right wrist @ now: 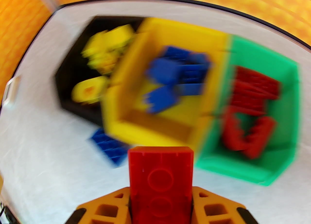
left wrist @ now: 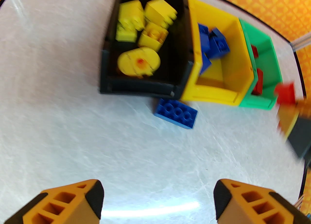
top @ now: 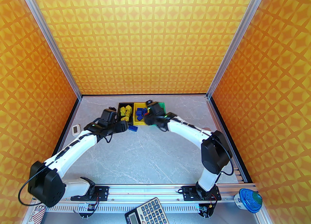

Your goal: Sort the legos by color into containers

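The green bin that already has red legos in it is farther outward, beside the yellow bin, so the right gripper should next move outward over the green bin and let go of the red lego.
Three containers stand side by side at the back of the table. The black bin (left wrist: pixel 138 89) holds yellow legos (left wrist: pixel 138 62), the yellow bin (left wrist: pixel 211 96) holds blue legos (left wrist: pixel 213 43), and the green bin (right wrist: pixel 243 167) holds red legos (right wrist: pixel 247 111). One blue lego (left wrist: pixel 176 113) lies on the table just in front of the black and yellow bins. My left gripper (left wrist: pixel 159 201) hangs open above the table, short of that blue lego. My right gripper (right wrist: pixel 160 201) is shut on a red lego (right wrist: pixel 160 169), in front of the yellow and green bins.
A grey calculator (top: pixel 147 212) and a blue-lidded cup (top: pixel 250 200) sit at the near edge, behind the arm bases. A small white device (top: pixel 75 129) lies by the left wall. Orange patterned walls enclose the table on three sides.
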Controlling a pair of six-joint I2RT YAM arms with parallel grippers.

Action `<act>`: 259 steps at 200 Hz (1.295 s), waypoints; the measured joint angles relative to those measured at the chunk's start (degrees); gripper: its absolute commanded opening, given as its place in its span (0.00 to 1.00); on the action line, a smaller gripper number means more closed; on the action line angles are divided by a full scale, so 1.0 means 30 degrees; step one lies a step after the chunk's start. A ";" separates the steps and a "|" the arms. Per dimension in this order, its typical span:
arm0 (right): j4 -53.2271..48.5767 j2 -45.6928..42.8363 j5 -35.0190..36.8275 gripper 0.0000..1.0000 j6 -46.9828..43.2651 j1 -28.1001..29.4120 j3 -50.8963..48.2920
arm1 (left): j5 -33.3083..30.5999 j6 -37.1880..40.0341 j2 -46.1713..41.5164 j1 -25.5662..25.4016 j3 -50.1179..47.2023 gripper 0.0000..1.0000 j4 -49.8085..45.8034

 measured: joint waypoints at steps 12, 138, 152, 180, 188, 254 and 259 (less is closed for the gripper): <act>-0.0357 0.0226 0.0000 0.24 -0.0255 -0.0947 0.0692 | 0.0000 -0.0138 0.0597 -0.0415 0.0015 0.79 0.0211; -0.2776 0.7016 -0.0583 0.70 -0.1596 -0.3308 0.7847 | 0.0080 -0.0903 0.6054 -0.1989 0.2193 0.85 0.1406; -0.2674 0.6484 -0.0714 0.71 -0.1588 -0.3308 0.7118 | 0.0080 -0.0831 0.6688 -0.1989 0.2208 0.86 0.1625; -0.2441 0.4350 -0.0925 0.72 -0.1581 -0.3308 0.4561 | 0.0066 -0.0466 0.8007 -0.1989 0.2244 0.86 0.2390; -0.2361 0.3599 -0.0984 0.73 -0.1574 -0.3308 0.3869 | 0.0066 -0.0372 0.8357 -0.1989 0.2244 0.87 0.2608; -0.1377 -0.1654 -0.1239 0.78 -0.1209 -0.3308 -0.0233 | -0.0911 0.1537 1.0353 -0.2011 0.2346 0.91 0.4248; -0.1348 -0.1909 -0.1231 0.78 -0.1180 -0.3308 -0.0466 | -0.1035 0.1705 1.0426 -0.2011 0.2353 0.91 0.4284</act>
